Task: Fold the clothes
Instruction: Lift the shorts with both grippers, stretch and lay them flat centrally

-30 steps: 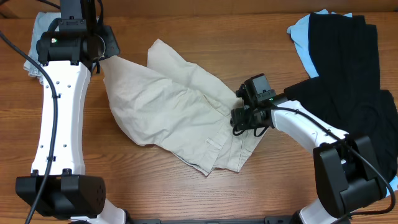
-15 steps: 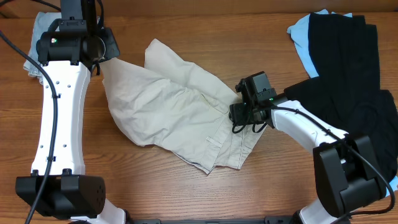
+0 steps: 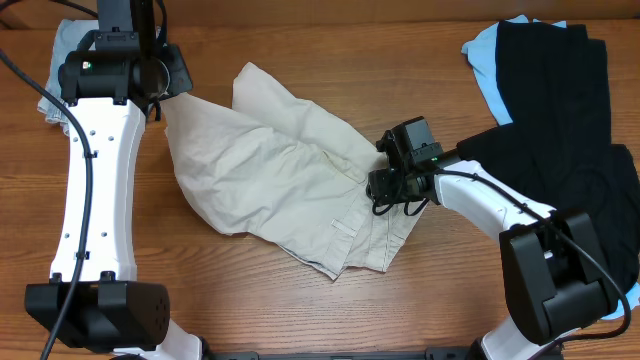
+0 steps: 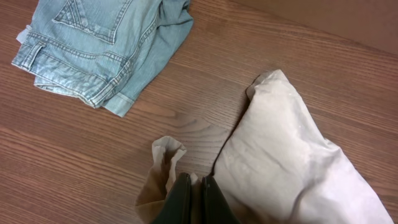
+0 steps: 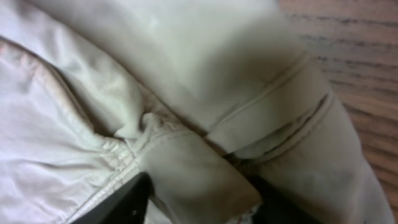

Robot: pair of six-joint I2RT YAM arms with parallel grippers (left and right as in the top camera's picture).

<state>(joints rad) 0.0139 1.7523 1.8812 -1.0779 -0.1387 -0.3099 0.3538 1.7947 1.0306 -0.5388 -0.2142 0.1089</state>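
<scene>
I should next lift the beige cloth [image 4: 292, 149] with my left gripper, as it lies crumpled, then lower it outward onto the bare wood [image 4: 227, 43] beside the denim shorts and release.
The beige shorts [image 3: 270, 170] lie crumpled across the middle of the table. My left gripper [image 3: 164, 92] is at their far-left corner. In the left wrist view it [image 4: 194, 186] is shut on a pinch of the beige cloth [image 4: 292, 149], held high above the wood. My right gripper [image 3: 377, 187] rests on the shorts' right edge by the waistband. In the right wrist view its fingers [image 5: 127, 199] stand apart, open, and a thick fold of the beige cloth [image 5: 186, 74] fills the gap between them [image 5: 199, 193].
Faded denim shorts [image 4: 99, 43] lie folded at the far-left corner [image 3: 62, 38], beside the left arm. Black garments [image 3: 560, 110] lie over a sky-blue garment [image 3: 485, 60] at the right. The right arm's base stands at the front right.
My right gripper has barely moved, and the shorts' right side lies almost as it did. The left gripper has kept its pinch and has not moved.
</scene>
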